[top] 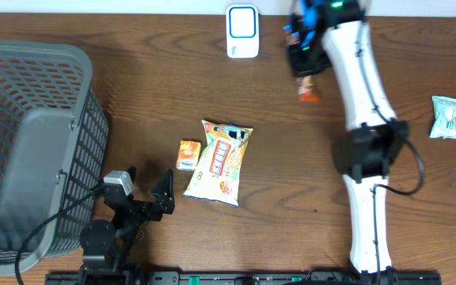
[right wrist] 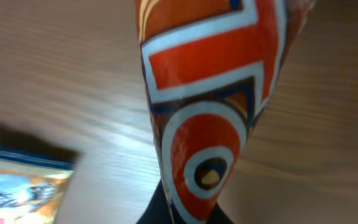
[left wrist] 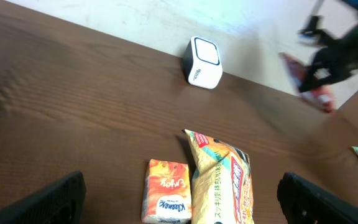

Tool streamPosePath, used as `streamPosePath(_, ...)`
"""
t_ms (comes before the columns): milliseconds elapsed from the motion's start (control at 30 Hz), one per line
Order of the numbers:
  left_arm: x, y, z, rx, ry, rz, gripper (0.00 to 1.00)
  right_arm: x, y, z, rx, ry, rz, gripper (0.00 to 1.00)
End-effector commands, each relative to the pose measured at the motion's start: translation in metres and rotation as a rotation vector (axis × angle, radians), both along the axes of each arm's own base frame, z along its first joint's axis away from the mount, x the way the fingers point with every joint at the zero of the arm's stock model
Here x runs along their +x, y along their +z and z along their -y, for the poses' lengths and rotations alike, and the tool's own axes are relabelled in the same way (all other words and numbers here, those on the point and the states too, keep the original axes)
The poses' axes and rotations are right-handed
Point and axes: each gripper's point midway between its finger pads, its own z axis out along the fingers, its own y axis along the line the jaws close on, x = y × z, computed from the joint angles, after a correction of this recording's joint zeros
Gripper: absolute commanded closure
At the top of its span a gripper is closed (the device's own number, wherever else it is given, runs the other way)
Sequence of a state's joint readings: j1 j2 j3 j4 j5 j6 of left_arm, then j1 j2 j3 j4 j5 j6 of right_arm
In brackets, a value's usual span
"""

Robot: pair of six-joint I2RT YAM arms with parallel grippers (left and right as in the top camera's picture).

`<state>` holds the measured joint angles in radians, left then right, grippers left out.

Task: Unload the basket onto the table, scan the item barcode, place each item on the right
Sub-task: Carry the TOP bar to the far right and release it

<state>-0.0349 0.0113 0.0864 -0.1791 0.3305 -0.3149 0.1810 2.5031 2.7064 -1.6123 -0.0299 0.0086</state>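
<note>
My right gripper goes to the right in the overhead view next, lowers and releases the snack packet (top: 309, 89) on the bare table beside the pale green packet.
My right gripper (top: 301, 59) is shut on a red-and-orange snack packet (top: 309, 89) and holds it above the table at the back, just right of the white scanner (top: 242, 32). In the right wrist view the packet (right wrist: 210, 93) fills the frame, rising from the shut gripper (right wrist: 185, 208). The left wrist view shows the scanner (left wrist: 204, 62) at the far edge, with the held packet (left wrist: 309, 81) to its right. My left gripper (top: 143, 186) stands open and empty near the front left, with its black fingers (left wrist: 48, 202) wide apart.
A yellow snack bag (top: 222, 162) and an orange tissue pack (top: 188, 154) lie mid-table, just to the right of the left gripper. A grey basket (top: 22, 134) stands at the left. A pale green packet (top: 448, 117) lies at the right edge.
</note>
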Motion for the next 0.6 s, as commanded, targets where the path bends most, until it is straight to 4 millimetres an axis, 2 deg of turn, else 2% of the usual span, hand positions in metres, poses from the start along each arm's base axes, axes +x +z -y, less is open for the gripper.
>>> streamPosePath(0,0.000,-0.008,0.000,-0.003,0.005,-0.023,0.02,0.006,0.021,0.082,-0.198,-0.201,0.060,0.99)
streamPosePath(67,0.000,-0.008,0.000,-0.003,0.004,-0.023,0.02,0.004,0.018,0.123,-0.257,-0.352,0.055,0.99)
streamPosePath(133,0.000,-0.008,0.000,-0.003,0.005,-0.023,0.02,0.003,0.014,0.150,-0.253,-0.450,0.048,0.99)
streamPosePath(267,0.000,-0.008,0.000,-0.003,0.004,-0.023,0.02,0.001,0.003,0.192,-0.257,-0.640,0.052,0.99)
streamPosePath(433,0.000,-0.008,0.000,-0.003,0.005,-0.023,0.02,-0.017,-0.011,0.251,-0.445,-0.952,0.082,0.99)
streamPosePath(533,0.000,-0.008,0.000,-0.003,0.005,-0.023,0.02,-0.030,-0.023,0.274,-0.543,-1.076,0.093,0.99)
streamPosePath(567,0.000,-0.008,0.000,-0.003,0.004,-0.023,0.02,-0.034,-0.027,0.278,-0.558,-1.099,0.089,0.96)
